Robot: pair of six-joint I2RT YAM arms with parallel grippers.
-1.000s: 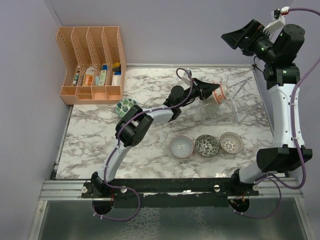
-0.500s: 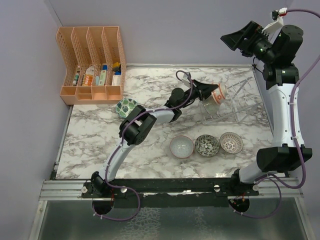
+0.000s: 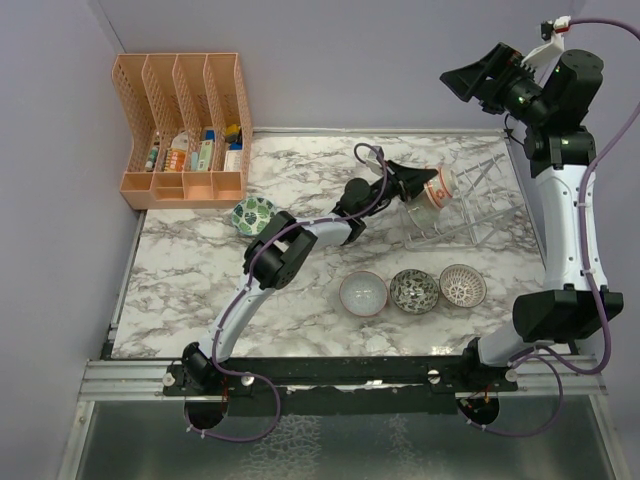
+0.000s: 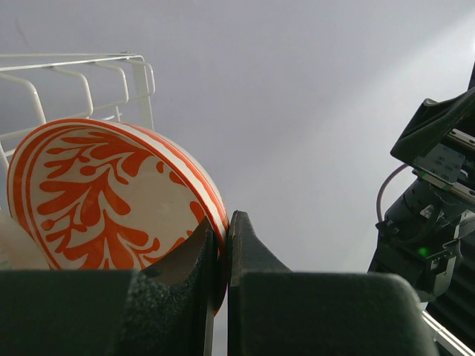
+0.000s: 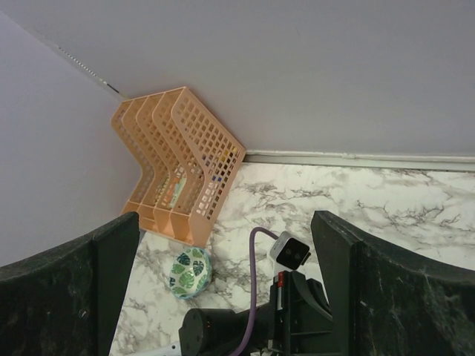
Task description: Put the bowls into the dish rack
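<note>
The red-orange bowl is still higher, so my left gripper needs to lower it a little into the dish rack, next to the pale bowl.
My left gripper (image 3: 424, 187) is shut on the rim of the red-orange bowl (image 3: 439, 189) and holds it on edge at the left end of the white wire dish rack (image 3: 470, 205). In the left wrist view the bowl (image 4: 111, 193) fills the left side, its rim pinched between my fingers (image 4: 252, 252), with white rack ribs (image 4: 82, 81) behind it. My right gripper (image 3: 478, 78) is open and empty, raised high above the back right corner. The green-leaf bowl (image 3: 252, 213) sits on the counter at left. Light blue-grey (image 3: 363, 293), dark speckled (image 3: 414, 290) and pink-white lattice (image 3: 462, 285) bowls stand in a row at the front.
An orange four-slot file organizer (image 3: 185, 130) with small items stands at the back left corner; it also shows in the right wrist view (image 5: 178, 163). The left arm stretches across the marble counter (image 3: 200, 290). The grey walls close the back and left.
The left arm's elbow has shifted slightly right and forward. The red-orange bowl stays at the rack's near end. The right arm has barely moved.
</note>
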